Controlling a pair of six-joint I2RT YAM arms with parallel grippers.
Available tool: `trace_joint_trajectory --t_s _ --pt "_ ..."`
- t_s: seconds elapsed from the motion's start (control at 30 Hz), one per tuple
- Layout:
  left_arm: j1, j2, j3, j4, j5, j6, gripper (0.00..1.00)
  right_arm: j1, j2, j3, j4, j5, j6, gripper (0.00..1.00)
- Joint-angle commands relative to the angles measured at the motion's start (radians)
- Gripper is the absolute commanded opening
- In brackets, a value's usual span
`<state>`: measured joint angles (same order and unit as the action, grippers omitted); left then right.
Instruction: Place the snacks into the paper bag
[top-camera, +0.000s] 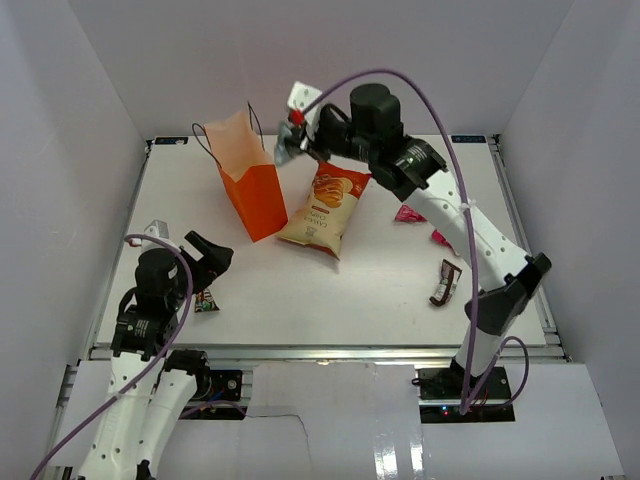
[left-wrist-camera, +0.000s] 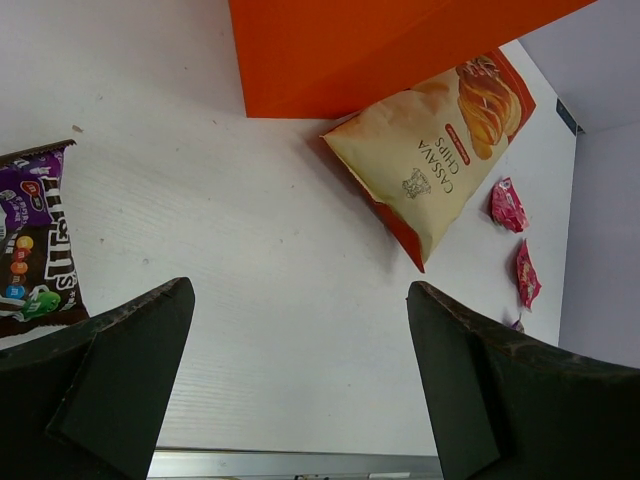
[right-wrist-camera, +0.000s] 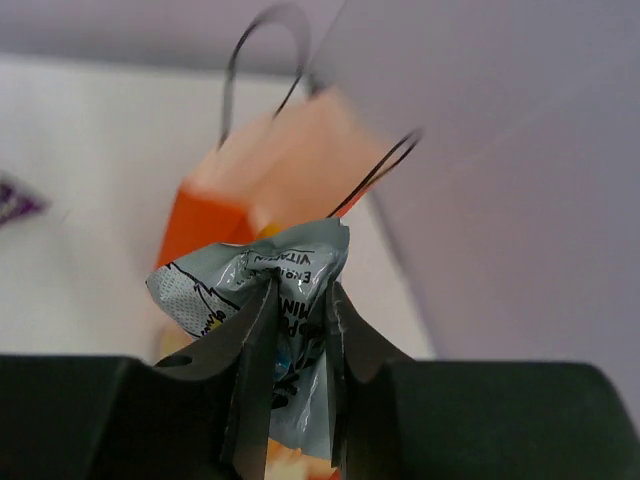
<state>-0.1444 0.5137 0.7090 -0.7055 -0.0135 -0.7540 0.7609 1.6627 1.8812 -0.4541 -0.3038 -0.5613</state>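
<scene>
The packet goes to the left in the top view with my right gripper next, over the paper bag's opening (top-camera: 237, 150) (right-wrist-camera: 290, 168), and my right gripper releases it there.
The orange paper bag (top-camera: 252, 188) stands upright at the back left, mouth open; it also shows in the right wrist view (right-wrist-camera: 262, 190) and the left wrist view (left-wrist-camera: 380, 50). My right gripper (top-camera: 291, 140) is shut on the silvery-blue packet (right-wrist-camera: 255, 275) and holds it in the air just right of the bag's rim. The chip bag (top-camera: 325, 208) lies flat beside the paper bag. Two pink packets (top-camera: 409, 213) (top-camera: 438, 237) and a dark brown packet (top-camera: 446, 282) lie at the right. My left gripper (top-camera: 205, 258) is open over the table, by the dark multicoloured packet (left-wrist-camera: 35, 240).
White enclosure walls stand close on the left, back and right. The table's metal front edge (top-camera: 320, 352) runs along the near side. A purple cable (top-camera: 440, 110) arcs over the right arm.
</scene>
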Motion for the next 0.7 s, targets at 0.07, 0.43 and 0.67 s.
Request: trace_joint_trajectory --t_s 0.07,0.43,0.67 --pt "0.002 -0.027 -0.011 -0.009 0.044 -0.028 0.98 0.044 0.257 0.378 0.234 0.173 0.103 0.08" --pt "0.0 -0.096 -0.009 -0.074 0.034 -0.061 0.98 0.167 0.425 0.395 0.712 0.353 -0.029 0.08" --pt "0.0 -0.107 -0.014 -0.092 0.029 -0.073 0.98 0.17 0.474 0.34 0.743 0.381 -0.06 0.08"
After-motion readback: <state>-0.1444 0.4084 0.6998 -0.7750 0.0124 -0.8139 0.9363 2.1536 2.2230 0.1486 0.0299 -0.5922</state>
